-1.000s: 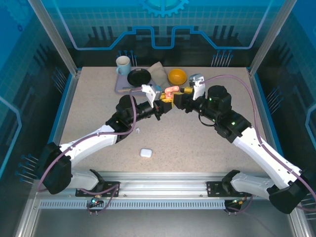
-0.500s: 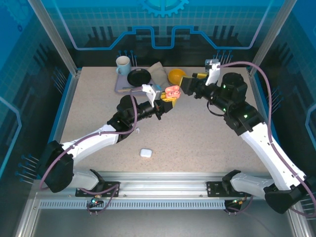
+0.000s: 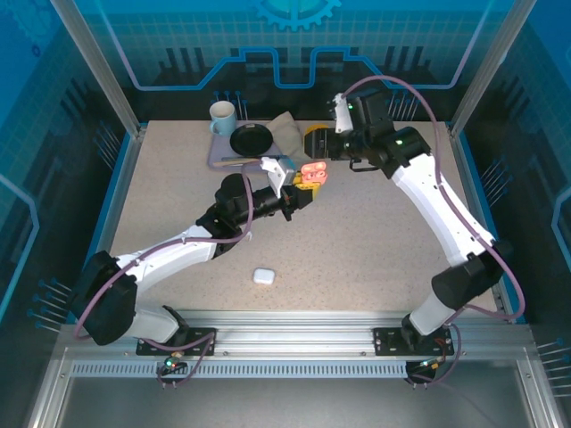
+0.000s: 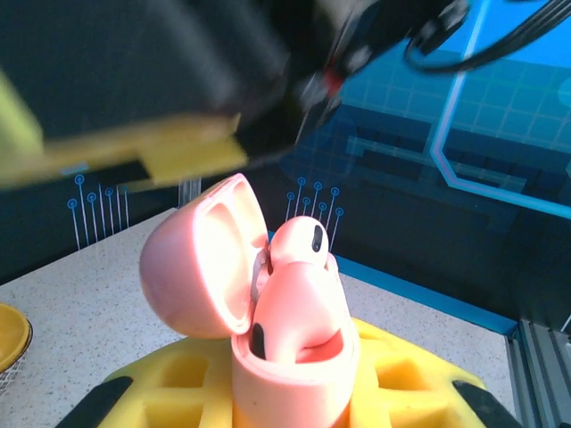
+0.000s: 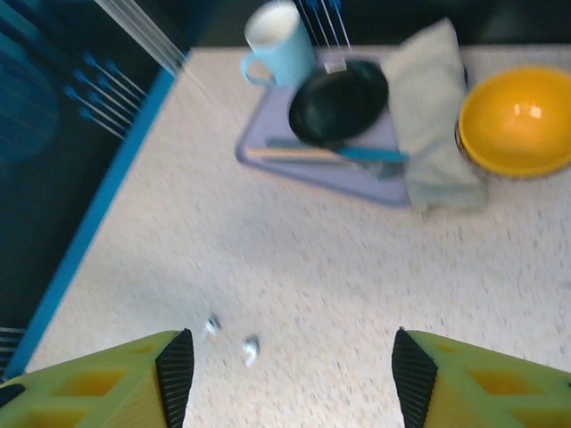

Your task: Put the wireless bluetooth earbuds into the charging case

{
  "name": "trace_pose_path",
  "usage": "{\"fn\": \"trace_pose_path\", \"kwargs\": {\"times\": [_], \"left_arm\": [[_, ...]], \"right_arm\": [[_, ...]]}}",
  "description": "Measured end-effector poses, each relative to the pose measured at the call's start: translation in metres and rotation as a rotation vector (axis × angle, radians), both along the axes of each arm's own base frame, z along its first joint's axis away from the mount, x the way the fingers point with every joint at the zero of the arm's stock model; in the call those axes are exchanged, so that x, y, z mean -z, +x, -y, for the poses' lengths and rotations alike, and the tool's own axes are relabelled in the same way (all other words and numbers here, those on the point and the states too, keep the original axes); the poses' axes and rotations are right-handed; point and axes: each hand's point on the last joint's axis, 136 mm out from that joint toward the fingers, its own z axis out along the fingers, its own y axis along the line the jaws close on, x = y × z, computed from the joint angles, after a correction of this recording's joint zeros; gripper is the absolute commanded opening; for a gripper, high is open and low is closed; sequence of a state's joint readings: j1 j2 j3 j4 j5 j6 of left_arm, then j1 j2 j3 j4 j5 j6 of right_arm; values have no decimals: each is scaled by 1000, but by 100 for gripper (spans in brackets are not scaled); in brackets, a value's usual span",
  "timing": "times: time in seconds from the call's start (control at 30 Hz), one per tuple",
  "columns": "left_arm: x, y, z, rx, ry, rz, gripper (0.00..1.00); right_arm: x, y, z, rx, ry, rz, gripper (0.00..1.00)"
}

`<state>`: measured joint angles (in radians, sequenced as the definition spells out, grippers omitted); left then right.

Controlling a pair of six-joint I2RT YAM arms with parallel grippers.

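My left gripper tips its fingers downward next, lowers the charging case (image 3: 312, 169) onto the table and releases the case's base, since both earbuds are in their wells.
My left gripper (image 3: 306, 182) is shut on the base of a pink charging case (image 3: 312, 169), holding it above the table's middle. In the left wrist view the charging case (image 4: 294, 370) stands upright between my yellow fingers (image 4: 156, 392) with its lid (image 4: 201, 254) swung open to the left. Two pink earbuds (image 4: 299, 303) sit in its wells, tips sticking up. My right gripper (image 5: 292, 374) is open with nothing between its pads, high over the back of the table. Below it two white earbuds (image 5: 251, 349) lie loose on the tabletop. A shut white case (image 3: 262, 275) lies near the front.
At the back stand a light blue mug (image 3: 222, 116), a black pan (image 3: 252, 139) on a lilac board (image 5: 312, 169), a folded grey cloth (image 5: 434, 107) and a yellow bowl (image 5: 517, 120). Blue walls close off the left and back.
My right gripper has drawn away from the pink case, risen and swung toward the back. The left gripper keeps the case in almost the same place.
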<state>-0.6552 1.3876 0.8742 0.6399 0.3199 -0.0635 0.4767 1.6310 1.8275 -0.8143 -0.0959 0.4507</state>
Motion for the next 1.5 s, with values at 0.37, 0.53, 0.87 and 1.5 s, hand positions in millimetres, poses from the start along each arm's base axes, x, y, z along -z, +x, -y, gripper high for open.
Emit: {"fn": "trace_pose_path", "kwargs": {"times": [0.37, 0.53, 0.87, 1.5], "left_arm": [[28, 7, 1, -19, 57, -66, 0], [47, 16, 7, -31, 74, -128, 0], [97, 80, 51, -63, 94, -493, 0], [274, 141, 116, -257, 189, -1313, 39]], "right_arm": [[24, -45, 12, -19, -59, -77, 49], [29, -77, 32, 28, -48, -65, 55], [113, -60, 136, 447, -47, -268, 58], [159, -82, 170, 619, -52, -355, 61]]}}
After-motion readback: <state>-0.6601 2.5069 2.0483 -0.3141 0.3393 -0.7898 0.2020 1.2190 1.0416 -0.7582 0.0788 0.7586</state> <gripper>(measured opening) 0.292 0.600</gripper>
